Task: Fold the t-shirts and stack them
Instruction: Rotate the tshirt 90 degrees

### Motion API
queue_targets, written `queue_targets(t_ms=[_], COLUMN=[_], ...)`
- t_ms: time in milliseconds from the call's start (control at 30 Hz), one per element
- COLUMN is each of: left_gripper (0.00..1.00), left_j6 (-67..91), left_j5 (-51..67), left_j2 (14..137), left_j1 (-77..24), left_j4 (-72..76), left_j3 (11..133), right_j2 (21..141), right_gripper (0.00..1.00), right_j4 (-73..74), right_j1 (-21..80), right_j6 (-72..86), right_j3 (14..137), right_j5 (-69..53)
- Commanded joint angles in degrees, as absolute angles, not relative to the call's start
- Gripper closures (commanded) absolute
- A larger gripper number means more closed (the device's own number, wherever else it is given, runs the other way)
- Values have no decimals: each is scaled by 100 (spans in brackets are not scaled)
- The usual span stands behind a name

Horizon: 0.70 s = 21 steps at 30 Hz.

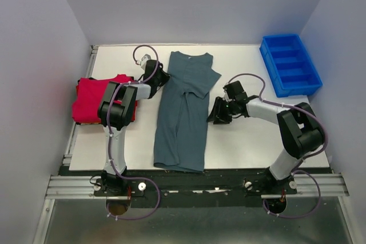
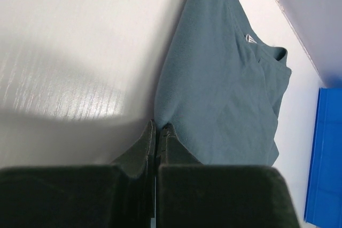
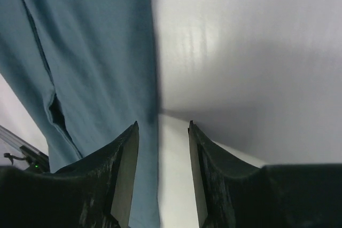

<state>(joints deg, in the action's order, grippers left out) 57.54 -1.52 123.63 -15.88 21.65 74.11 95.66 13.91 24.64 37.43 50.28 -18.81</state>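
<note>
My left gripper slides the dark grey-teal t-shirt's held edge outward toward the far wall next and releases it. The t-shirt's near end reaches the table's near edge.
A dark grey-teal t-shirt lies in the middle of the table, folded lengthwise into a long strip with its collar at the far end. Folded red t-shirts sit stacked at the left edge. My left gripper is at the strip's upper left edge; in the left wrist view its jaws are pressed together on the edge of the grey-teal t-shirt. My right gripper is open at the right edge. In the right wrist view its tips straddle that edge, nothing held, with the grey-teal t-shirt on the left.
A blue plastic bin with dividers stands at the far right corner, also seen in the left wrist view as the blue bin. Purple-grey walls close in the table on three sides. The left arm's elbow hangs over the red stack.
</note>
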Motion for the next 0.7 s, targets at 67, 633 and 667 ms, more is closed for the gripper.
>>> queue_targets(t_ms=[67, 633, 667], left_gripper=[100, 100, 100], left_j6=[5722, 5906, 5924], left_j5=[-299, -27, -9], left_j2=[12067, 13182, 13271], left_j1=[-1591, -1591, -1591], left_j4=[2426, 2119, 2057], left_j3=[7374, 8655, 8788], right_j2=[10115, 11188, 11267], right_gripper=[50, 99, 99], right_j4=[1098, 2311, 2338], right_j1=[2637, 1987, 1925], right_j6=[3841, 3489, 3507], right_j3=[5563, 7241, 7355], right_j5=[-2048, -1380, -1380])
